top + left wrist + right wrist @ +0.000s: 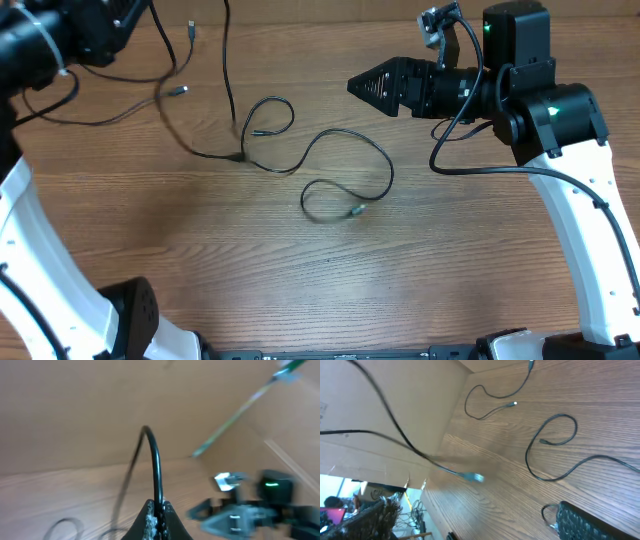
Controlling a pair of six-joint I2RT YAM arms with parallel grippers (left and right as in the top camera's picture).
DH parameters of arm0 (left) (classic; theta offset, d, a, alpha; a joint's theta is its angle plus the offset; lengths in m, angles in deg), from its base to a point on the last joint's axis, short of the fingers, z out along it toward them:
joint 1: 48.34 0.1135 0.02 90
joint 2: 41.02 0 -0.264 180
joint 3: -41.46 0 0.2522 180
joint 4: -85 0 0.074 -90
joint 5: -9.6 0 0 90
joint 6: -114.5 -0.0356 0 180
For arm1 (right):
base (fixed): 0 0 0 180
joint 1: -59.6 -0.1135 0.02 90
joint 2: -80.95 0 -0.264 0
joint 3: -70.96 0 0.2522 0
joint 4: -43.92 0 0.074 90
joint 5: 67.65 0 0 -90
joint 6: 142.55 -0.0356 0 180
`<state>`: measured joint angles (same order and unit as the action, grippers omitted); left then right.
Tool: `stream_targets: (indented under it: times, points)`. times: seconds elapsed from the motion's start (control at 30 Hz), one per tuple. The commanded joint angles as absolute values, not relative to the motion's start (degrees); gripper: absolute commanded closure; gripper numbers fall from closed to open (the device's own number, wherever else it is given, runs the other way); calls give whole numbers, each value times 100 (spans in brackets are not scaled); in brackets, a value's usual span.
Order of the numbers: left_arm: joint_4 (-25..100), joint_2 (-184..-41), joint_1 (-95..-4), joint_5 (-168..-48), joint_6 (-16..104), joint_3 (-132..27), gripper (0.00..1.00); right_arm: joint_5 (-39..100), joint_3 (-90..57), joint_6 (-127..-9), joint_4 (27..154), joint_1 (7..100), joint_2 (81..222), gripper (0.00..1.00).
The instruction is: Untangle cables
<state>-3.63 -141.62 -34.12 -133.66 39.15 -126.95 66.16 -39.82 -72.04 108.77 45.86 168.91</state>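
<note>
My left gripper is still high above the table, and the drop spot beside the other cables lies lower down and to the left in the overhead view, so it should next go down to that side and release the cable.
The cables are thin black cords. One lies on the wooden table in curls [335,140], ending in a small plug [355,211]. Another strand [195,145] is blurred and lifted toward the top left, with plug ends [180,90] hanging. In the left wrist view my left gripper [160,510] is shut on a black cable [157,465] that arches up out of its tips. My right gripper [362,85] hovers above the table right of the curls. Its fingers [590,520] are spread wide, with nothing between them. The right wrist view shows the curled cable [555,435] and a blurred hanging plug [472,477].
A cardboard wall [75,410] stands behind the table. The right arm's own thick wire [470,168] loops down beside its white link [585,230]. The table's near edge [427,505] shows in the right wrist view, with floor clutter beyond it.
</note>
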Motion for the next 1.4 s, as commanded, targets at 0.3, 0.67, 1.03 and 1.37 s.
stream_targets:
  times: [0.3,0.67,1.03,1.37]
  points:
    - [-1298,-14030,-3275,-11510,5028,-12776,96,6435,-4032,-7202,11428,4580,16808,0]
    - [-1797,-14081,-2418,-10579,6149,-12765,96,6435,-4030,-7031,11546,4580,16808,0]
    - [-1971,-14402,-2324,-10835,6580,-12765,96,6435,-4030,-7031,11612,4580,16808,0]
    - [-1952,-14581,-2324,-11007,6160,-12763,96,6435,-4032,-7031,11609,4580,16808,0]
